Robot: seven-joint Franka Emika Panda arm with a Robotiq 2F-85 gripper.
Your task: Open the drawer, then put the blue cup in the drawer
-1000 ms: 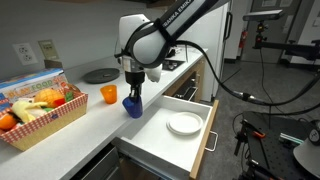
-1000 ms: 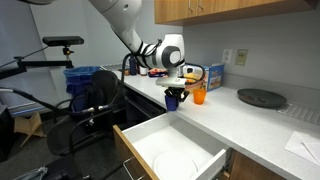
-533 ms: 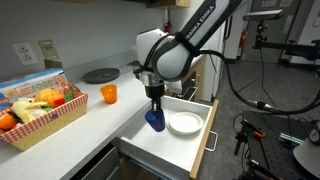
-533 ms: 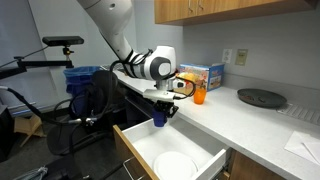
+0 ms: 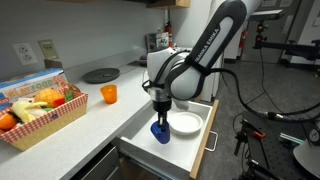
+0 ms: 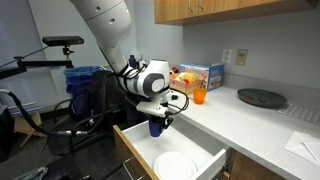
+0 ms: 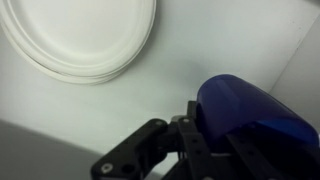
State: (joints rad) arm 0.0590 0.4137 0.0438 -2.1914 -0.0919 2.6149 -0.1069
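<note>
I should next lower the blue cup with my gripper onto the bottom of the drawer beside the white plate and let go of it there, because that spot is empty.
The drawer [image 5: 205,135] is pulled open below the counter; its white inside shows in both exterior views [image 6: 140,150]. My gripper [image 5: 159,118] is shut on the blue cup [image 5: 160,131] and holds it inside the open drawer, beside a white plate [image 5: 185,123]. In an exterior view the blue cup [image 6: 155,127] hangs from my gripper [image 6: 156,118] over the drawer's back part. In the wrist view the blue cup [image 7: 245,112] fills the lower right between my fingers [image 7: 200,150], with the white plate [image 7: 85,40] at upper left. Whether the cup touches the drawer floor I cannot tell.
An orange cup [image 5: 108,94] stands on the white counter, also seen in an exterior view [image 6: 199,96]. A basket of fruit [image 5: 40,112] sits at the counter's near end. A round dark plate [image 5: 100,75] lies farther back. A white plate [image 6: 176,165] lies in the drawer.
My gripper has carried the blue cup from above the counter edge out over the open drawer and down into it, beside the white plate.
</note>
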